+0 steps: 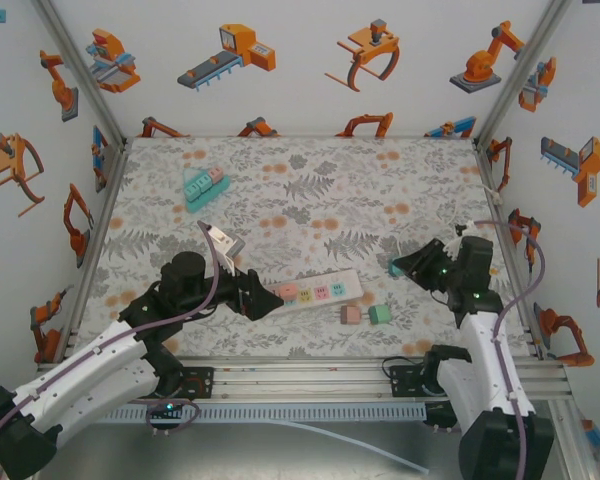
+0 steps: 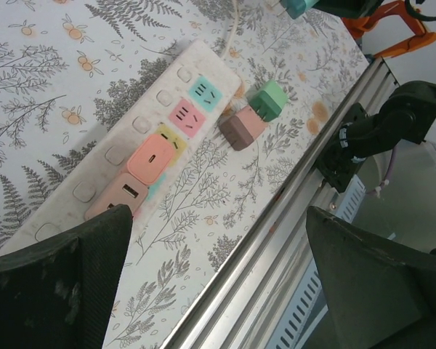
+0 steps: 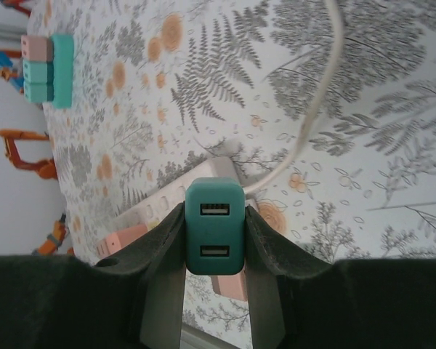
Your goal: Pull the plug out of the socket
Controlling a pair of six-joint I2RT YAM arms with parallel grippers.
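My right gripper moves down and back next to release the teal plug [image 1: 396, 268] on the bare tabletop by the green plug, since that spot lies below and back from the gripper.
The socket is a white power strip [image 1: 325, 288] with coloured outlets, lying near the front of the table [image 2: 142, 123] [image 3: 203, 178]. My right gripper [image 1: 412, 266] [image 3: 214, 211] is shut on a teal plug [image 1: 396, 268] [image 3: 214, 234] with two USB ports, held just off the strip's right end and apart from it. My left gripper [image 1: 267, 301] [image 2: 218, 280] is open at the strip's left end, with nothing between its fingers [image 2: 58, 280]. A salmon-pink block [image 2: 152, 156] sits on the strip.
A brown-pink plug [image 1: 351, 314] [image 2: 242, 128] and a green plug [image 1: 380, 314] [image 2: 267, 99] lie loose in front of the strip. A teal strip with plugs [image 1: 205, 187] [image 3: 47, 65] rests at the back left. The strip's white cable [image 3: 312, 123] runs right. The aluminium front rail [image 2: 276, 240] is close.
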